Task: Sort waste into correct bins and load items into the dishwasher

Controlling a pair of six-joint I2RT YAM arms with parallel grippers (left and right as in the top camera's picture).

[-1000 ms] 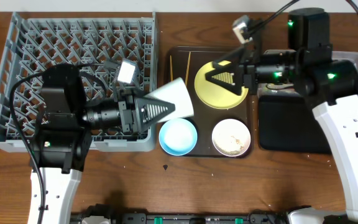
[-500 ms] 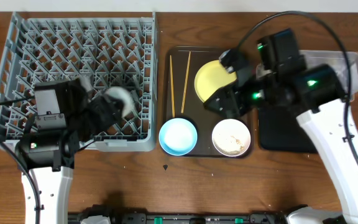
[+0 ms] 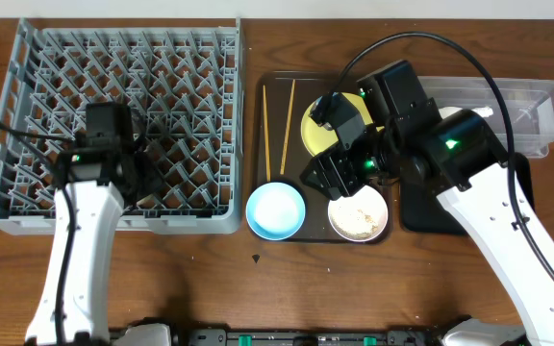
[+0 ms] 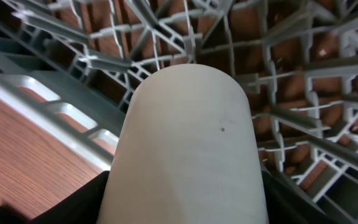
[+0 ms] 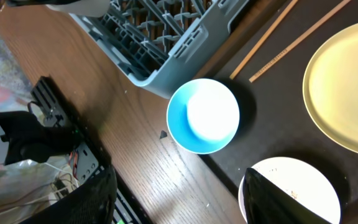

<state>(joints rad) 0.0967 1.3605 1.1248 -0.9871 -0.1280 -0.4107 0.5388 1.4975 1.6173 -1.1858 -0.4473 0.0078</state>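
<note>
My left gripper should lower the small white cup (image 4: 188, 137) onto the grey dish rack's front wires and release it, as the cup is already over them.
My left gripper (image 4: 182, 208) is shut on the small white cup (image 4: 188, 137) and holds it over the front part of the grey dish rack (image 3: 27, 115); in the overhead view the arm (image 3: 113, 159) hides the cup. My right gripper (image 5: 179, 199) is open and empty. It hovers over the brown tray between the yellow plate (image 3: 317, 130) and the white bowl (image 3: 359, 213), which holds off-white scraps. The light blue bowl (image 3: 275, 210) and two chopsticks (image 3: 277, 120) lie on the same tray. The clear tub (image 3: 527, 106) and the black tray (image 3: 431, 207) are at the right. I see no wrapper.
The dark brown serving tray (image 3: 301, 235) lies between the rack and the bins. The rack's front corner (image 5: 166, 43) and bare wood table (image 5: 142, 162) show in the right wrist view. My right arm covers part of the plate and the black tray.
My left arm has swung left with the cup, from over the brown tray's left edge to the rack's front, just right of the middle, and now points down. My right arm has moved down and to the front, to between the plate and the white bowl.
</note>
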